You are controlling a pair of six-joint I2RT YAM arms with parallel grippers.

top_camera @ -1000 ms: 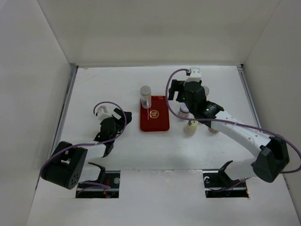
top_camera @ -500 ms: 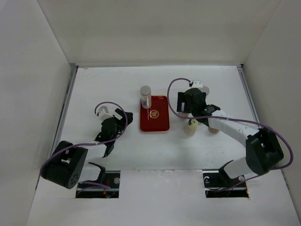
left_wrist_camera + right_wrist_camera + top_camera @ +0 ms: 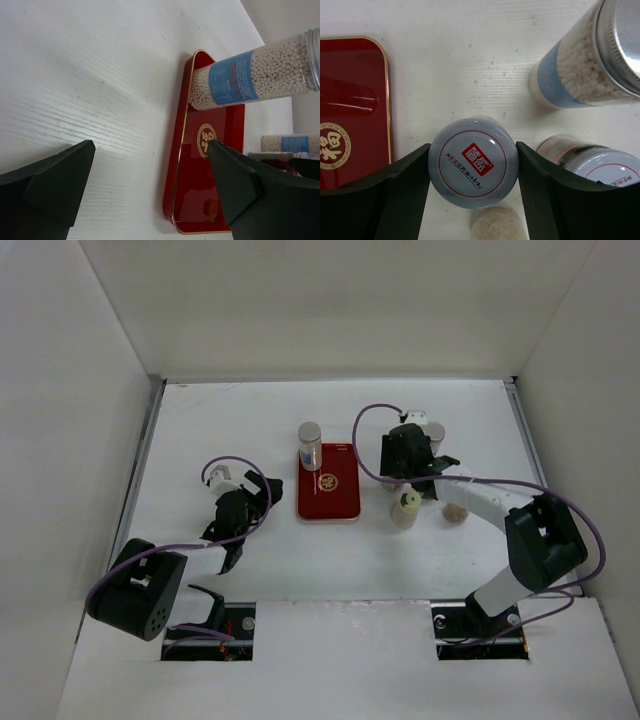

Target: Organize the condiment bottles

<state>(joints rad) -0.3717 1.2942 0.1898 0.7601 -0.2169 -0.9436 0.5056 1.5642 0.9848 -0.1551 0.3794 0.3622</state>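
Observation:
My right gripper moves over the red tray (image 3: 335, 502) beside the blue-labelled bottle (image 3: 310, 445) next and lets go of the grey-capped jar. That spot lies to the gripper's left in the top view.
Several condiment bottles are in view. One with a grey cap and a red logo (image 3: 473, 162) stands on the table just right of the red tray (image 3: 350, 100), and my right gripper (image 3: 473, 150) is shut on it, both fingers pressing the cap's sides. In the top view that gripper (image 3: 402, 462) hides this bottle. A blue-labelled bottle (image 3: 310, 445) stands on the tray's (image 3: 335, 502) far left corner. My left gripper (image 3: 150, 150) hangs open and holds nothing, left of the tray (image 3: 210, 200).
Three more bottles crowd the right gripper: a silver-capped blue-labelled one (image 3: 585, 60) at the far right, a grey-capped one (image 3: 592, 162) beside the right finger, and a cream-capped one (image 3: 405, 510) just nearer. White walls enclose the table on three sides.
My right gripper has swung in over the bottle beside the tray and closed its fingers onto the cap. The left arm has not moved.

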